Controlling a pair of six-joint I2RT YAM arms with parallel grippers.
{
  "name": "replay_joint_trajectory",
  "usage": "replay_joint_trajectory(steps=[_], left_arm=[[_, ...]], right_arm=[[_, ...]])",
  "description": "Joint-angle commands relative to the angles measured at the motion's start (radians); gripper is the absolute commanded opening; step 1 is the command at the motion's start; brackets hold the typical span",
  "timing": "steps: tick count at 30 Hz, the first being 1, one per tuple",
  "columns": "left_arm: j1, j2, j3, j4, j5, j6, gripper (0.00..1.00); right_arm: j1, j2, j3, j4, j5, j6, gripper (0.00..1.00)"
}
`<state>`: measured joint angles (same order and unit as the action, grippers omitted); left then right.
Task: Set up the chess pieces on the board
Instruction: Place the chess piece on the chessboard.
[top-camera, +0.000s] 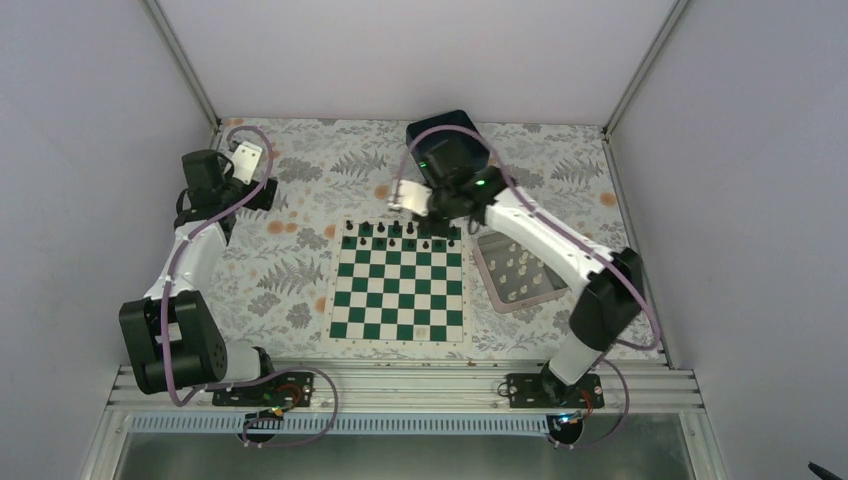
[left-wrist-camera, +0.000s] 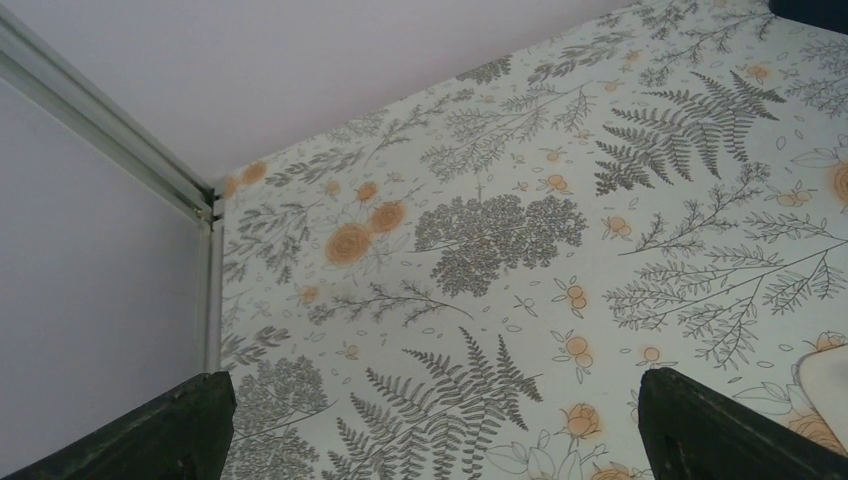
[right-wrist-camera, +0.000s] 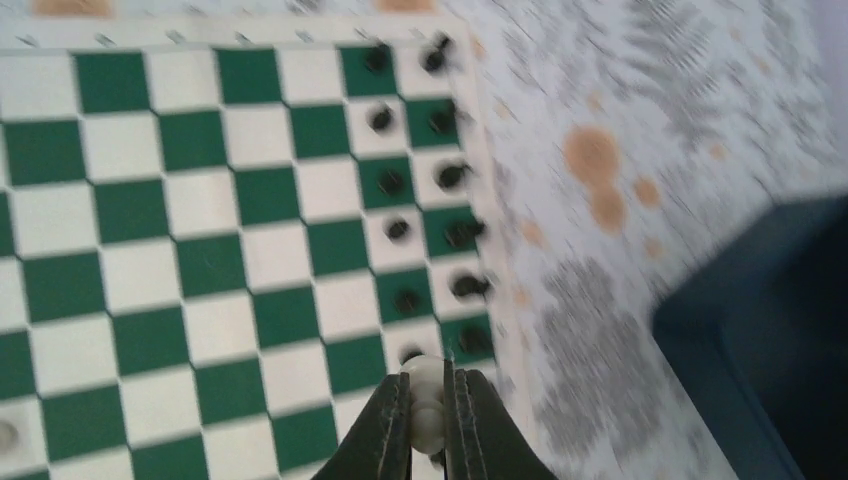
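Note:
My right gripper is to swing back and left in the top view next, to the white square beside the board's near corner, then lower and release, because that square is bare.
My right gripper is shut on a small cream chess piece, held upright between the fingers. It hangs over the far right corner of the green and white board, beside two rows of black pieces. From above, the right gripper sits over the board's far edge. More white chess pieces lie in the tray. My left gripper is open over bare tablecloth, and it stands at the far left, away from the board.
A silver tray lies right of the board. A dark blue bin stands behind the board, close to the right wrist. The enclosure's walls and a metal corner post stand near the left gripper.

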<state>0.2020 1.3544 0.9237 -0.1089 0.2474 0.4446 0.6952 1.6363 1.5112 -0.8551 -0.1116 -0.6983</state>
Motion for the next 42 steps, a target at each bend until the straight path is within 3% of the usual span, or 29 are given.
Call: replay_joint_trajectory(steps=[1,10,16,42], left_arm=[[0.028,-0.047,0.019,-0.027,0.026,0.033,1.00],[0.088,-0.095,-0.008,-0.033,0.066,0.045,1.00],[0.110,-0.112,-0.040,-0.026,0.090,0.049,1.00],[0.183,-0.138,-0.093,-0.037,0.193,0.067,1.00]], right_arm=[[0.134,0.152,0.091,-0.049,-0.018,0.047,0.05],[0.336,0.420,0.279,-0.022,-0.084,0.054,0.05],[0.409,0.537,0.350,-0.025,-0.122,0.054,0.05],[0.479,0.670,0.342,-0.048,-0.165,0.059,0.06]])
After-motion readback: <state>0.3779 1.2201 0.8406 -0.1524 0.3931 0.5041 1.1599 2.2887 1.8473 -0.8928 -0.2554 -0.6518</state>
